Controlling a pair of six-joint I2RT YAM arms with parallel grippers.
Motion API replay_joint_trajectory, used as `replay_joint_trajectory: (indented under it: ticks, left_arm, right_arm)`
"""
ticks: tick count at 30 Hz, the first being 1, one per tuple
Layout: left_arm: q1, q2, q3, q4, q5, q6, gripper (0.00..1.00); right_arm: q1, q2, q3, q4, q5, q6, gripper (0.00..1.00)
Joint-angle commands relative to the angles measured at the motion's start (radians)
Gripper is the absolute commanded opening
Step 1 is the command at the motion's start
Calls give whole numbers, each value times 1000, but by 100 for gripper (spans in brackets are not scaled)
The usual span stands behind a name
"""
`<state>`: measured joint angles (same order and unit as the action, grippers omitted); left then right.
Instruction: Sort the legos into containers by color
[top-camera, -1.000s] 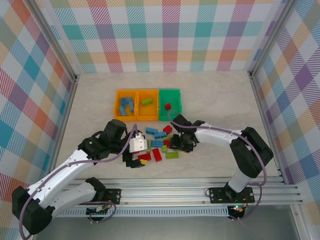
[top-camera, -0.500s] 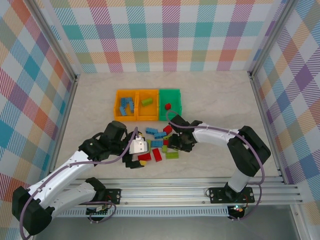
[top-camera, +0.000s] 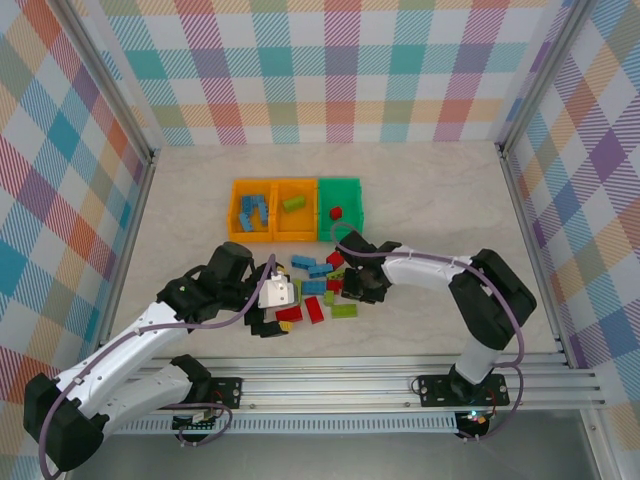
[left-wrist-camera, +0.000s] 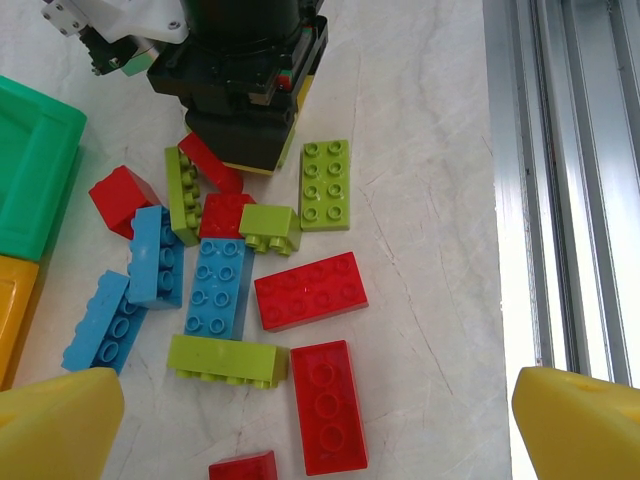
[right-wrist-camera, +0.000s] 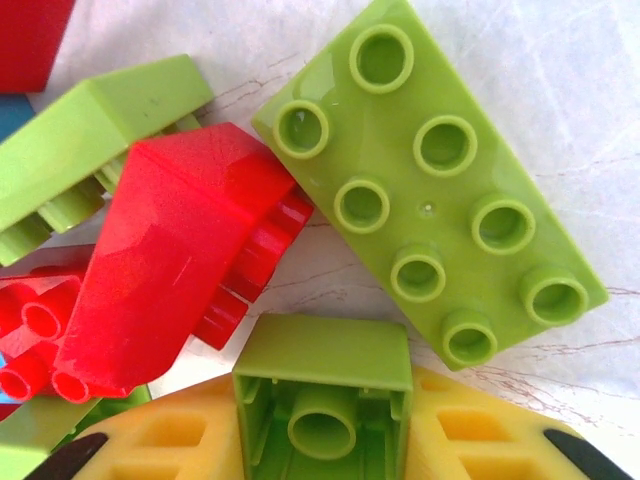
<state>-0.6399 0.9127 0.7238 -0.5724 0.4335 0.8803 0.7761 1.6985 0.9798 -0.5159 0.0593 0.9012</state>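
I will lift the lime brick out of the pile with my right gripper next and carry it outward over the middle orange bin. I will let go of it there, where another lime brick lies.
Blue, lime and red legos (top-camera: 318, 285) lie in a loose pile in front of the containers. These are two orange bins (top-camera: 234, 210) and a green bin (top-camera: 340, 182) joined in a row. Blue bricks (top-camera: 252, 212) lie in the left bin, a lime one (top-camera: 293, 203) in the middle bin and a red one (top-camera: 336, 212) in the green bin. My right gripper (right-wrist-camera: 322, 420) is down in the pile, its yellow fingers (right-wrist-camera: 470, 430) shut on a small lime brick (right-wrist-camera: 322, 370). My left gripper (left-wrist-camera: 315, 430) hangs open over a red brick (left-wrist-camera: 328, 405) at the pile's near edge.
A large lime brick (right-wrist-camera: 430, 180) and a tilted red brick (right-wrist-camera: 170, 260) crowd the held brick. The right gripper's black body (left-wrist-camera: 245, 90) stands close beyond the left gripper. An aluminium rail (top-camera: 400, 380) runs along the near edge, and checkered walls enclose the table.
The right gripper has edged left into the pile and its fingers have closed on the small lime brick. The left arm has barely moved.
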Motion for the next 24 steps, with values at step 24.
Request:
replay_joint_trajectory:
  ticks: [24]
  left_arm:
    - [71,-69,-46,181,-23,-184,100]
  right_arm:
    - [-79,387,773,119,43,-527,31]
